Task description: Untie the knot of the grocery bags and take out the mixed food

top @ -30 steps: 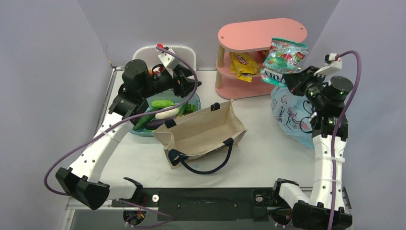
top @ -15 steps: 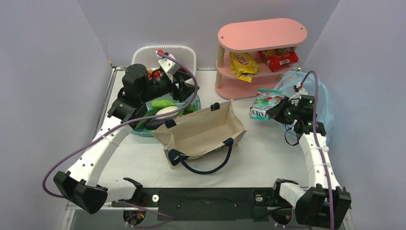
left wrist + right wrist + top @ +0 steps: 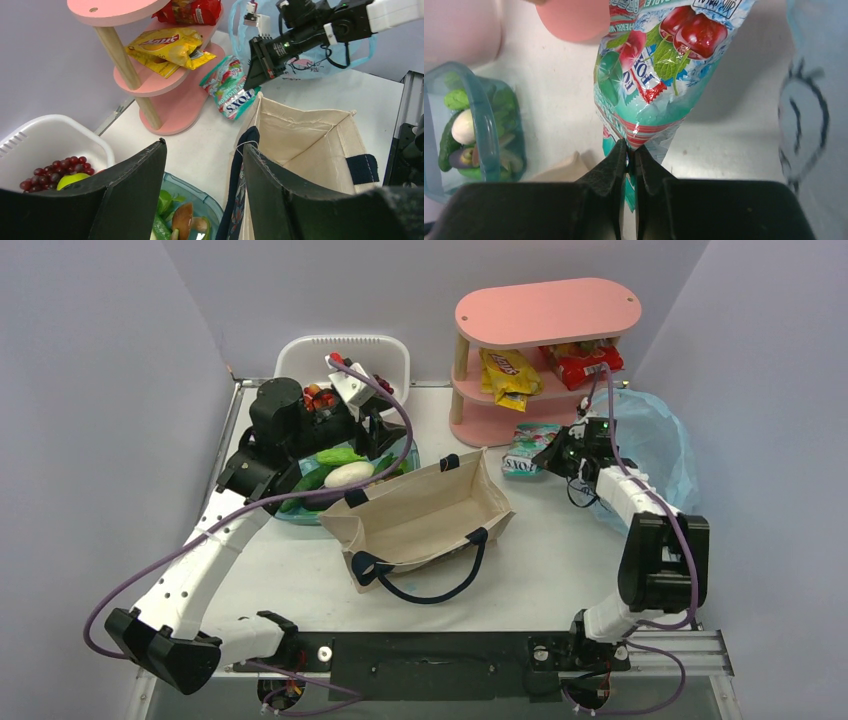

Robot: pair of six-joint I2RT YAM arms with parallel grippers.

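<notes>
My right gripper carries the teal snack packet outward next, onto the pink shelf's bottom board (image 3: 499, 423) (image 3: 575, 18), which is empty below the yellow packet.
My right gripper (image 3: 553, 453) (image 3: 630, 150) is shut on the bottom seam of a teal snack packet (image 3: 523, 450) (image 3: 649, 75) (image 3: 230, 87) with cherries printed on it. The packet hangs low between the pink shelf's foot and the beige tote (image 3: 430, 510) (image 3: 310, 135). The light blue plastic bag (image 3: 650, 440) (image 3: 814, 100) lies crumpled behind that arm at the right wall; no knot shows on it. My left gripper (image 3: 385, 430) (image 3: 202, 145) is open and holds nothing, above the teal tub (image 3: 290, 515) and beside the tote's navy handle (image 3: 247, 145). The tote's inside looks bare.
The pink shelf (image 3: 545, 310) holds a yellow packet (image 3: 508, 375) and a red packet (image 3: 580, 360). The tub contains greens and a white oval vegetable (image 3: 348, 475). A white basket (image 3: 345, 342) at the back left has grapes (image 3: 50, 167). Walls close in on both sides.
My right arm brought the teal packet down from above the blue bag and leftward to the shelf's foot. The left gripper drifted slightly over the tub.
</notes>
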